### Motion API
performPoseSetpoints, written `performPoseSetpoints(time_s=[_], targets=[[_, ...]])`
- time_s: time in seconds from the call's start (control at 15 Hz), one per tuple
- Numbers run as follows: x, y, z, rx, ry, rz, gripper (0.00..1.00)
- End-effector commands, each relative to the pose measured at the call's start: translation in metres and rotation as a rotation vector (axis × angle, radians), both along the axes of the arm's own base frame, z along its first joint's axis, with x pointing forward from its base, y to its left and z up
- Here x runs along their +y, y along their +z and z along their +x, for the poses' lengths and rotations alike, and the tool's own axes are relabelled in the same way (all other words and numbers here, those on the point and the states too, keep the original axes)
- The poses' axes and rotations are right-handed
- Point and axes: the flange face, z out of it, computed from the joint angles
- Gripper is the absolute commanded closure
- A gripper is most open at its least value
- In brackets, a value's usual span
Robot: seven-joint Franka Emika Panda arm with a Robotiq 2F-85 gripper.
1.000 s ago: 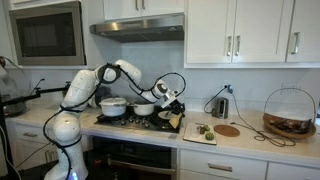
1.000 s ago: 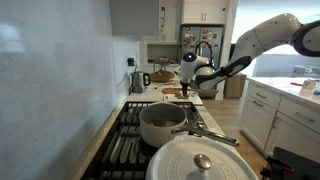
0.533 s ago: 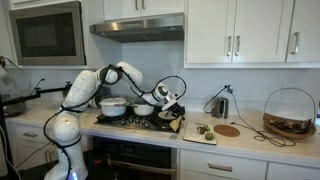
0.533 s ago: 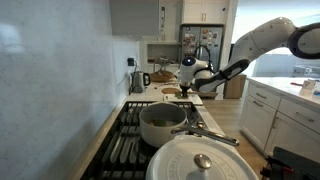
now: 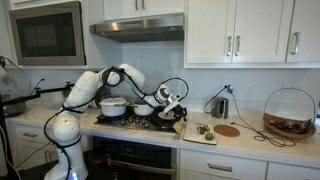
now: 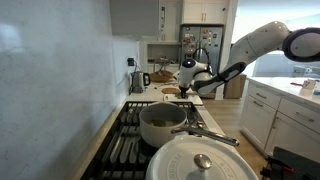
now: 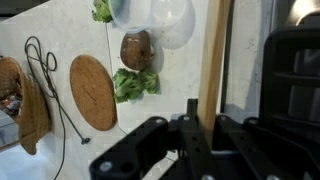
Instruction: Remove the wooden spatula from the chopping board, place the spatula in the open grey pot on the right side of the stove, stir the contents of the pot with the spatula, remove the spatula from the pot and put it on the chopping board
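My gripper still holds the spatula handle above the white board, so next it should move the handle outward and down to the board's edge by the stove [image 5: 187, 130] and let go.
My gripper [image 7: 207, 113] is shut on the wooden spatula [image 7: 213, 55], whose pale handle runs straight up the wrist view, over the edge of the white chopping board [image 7: 180, 80]. In both exterior views the gripper [image 5: 172, 100] [image 6: 190, 76] hangs between the stove and the board [image 5: 197, 131]. The spatula [image 5: 179, 112] slants down from it towards the board. The small grey pot [image 5: 143, 108] [image 6: 160, 124] stands open on the stove, to the left of the gripper. Food can be seen in the pot.
Broccoli [image 7: 133, 83], a brown lump [image 7: 136, 48] and a glass bowl [image 7: 160, 18] lie on the board. Beside it are a round cork mat [image 7: 92, 92], a cable [image 7: 45, 70] and a basket [image 5: 289, 113]. A larger white pot [image 5: 113, 105] with its lid [image 6: 203, 160] is on the stove.
The gripper has moved a little away from the pots towards the chopping board, still shut on the spatula.
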Motion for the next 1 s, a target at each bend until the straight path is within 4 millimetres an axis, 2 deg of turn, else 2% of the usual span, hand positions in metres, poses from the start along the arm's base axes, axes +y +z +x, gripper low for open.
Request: performPoseSetpoints(time_s=[0.0,0.93], targets=[[-0.003,0.004,0.014,-0.017,0.065,-0.011,0.98],[-0.003,-0.012,0.032,-0.012,0.184,-0.021,0.98]])
